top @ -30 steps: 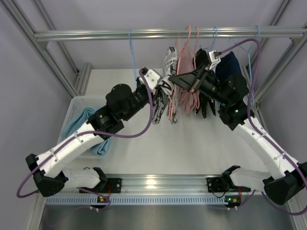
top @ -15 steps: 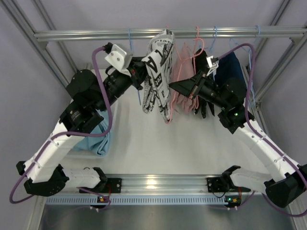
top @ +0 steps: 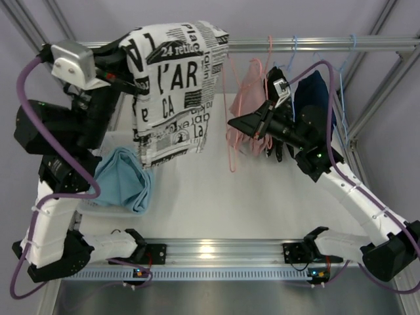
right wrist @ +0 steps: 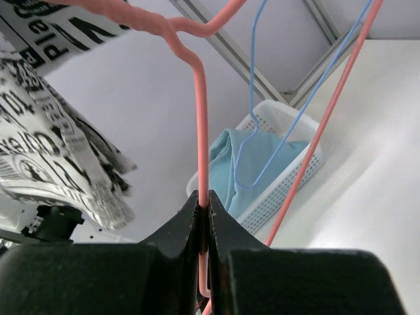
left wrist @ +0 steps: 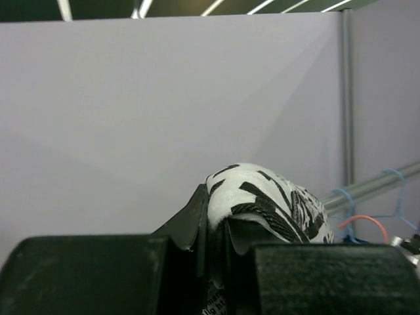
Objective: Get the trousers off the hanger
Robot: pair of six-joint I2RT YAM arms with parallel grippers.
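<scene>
The left gripper moves down onto the white basket below it next and lets go of the newsprint trousers there, since the light blue trousers already lie inside.
My left gripper is raised high at the far left and is shut on the white newsprint-patterned trousers, which hang spread out below the rail. In the left wrist view the gripper pinches a fold of the newsprint trousers. My right gripper is shut on the wire of a pink hanger; the right wrist view shows the gripper on this hanger. The dusty pink trousers hang behind it. The light blue trousers lie in the basket.
A white basket stands at the left, also in the right wrist view. A metal rail crosses the back with blue hangers and a dark navy garment. Frame posts stand at both sides.
My left arm has swung up and to the left, pulling the newsprint trousers off the pink hanger and away from the rail. My right gripper has stayed shut on the hanger.
</scene>
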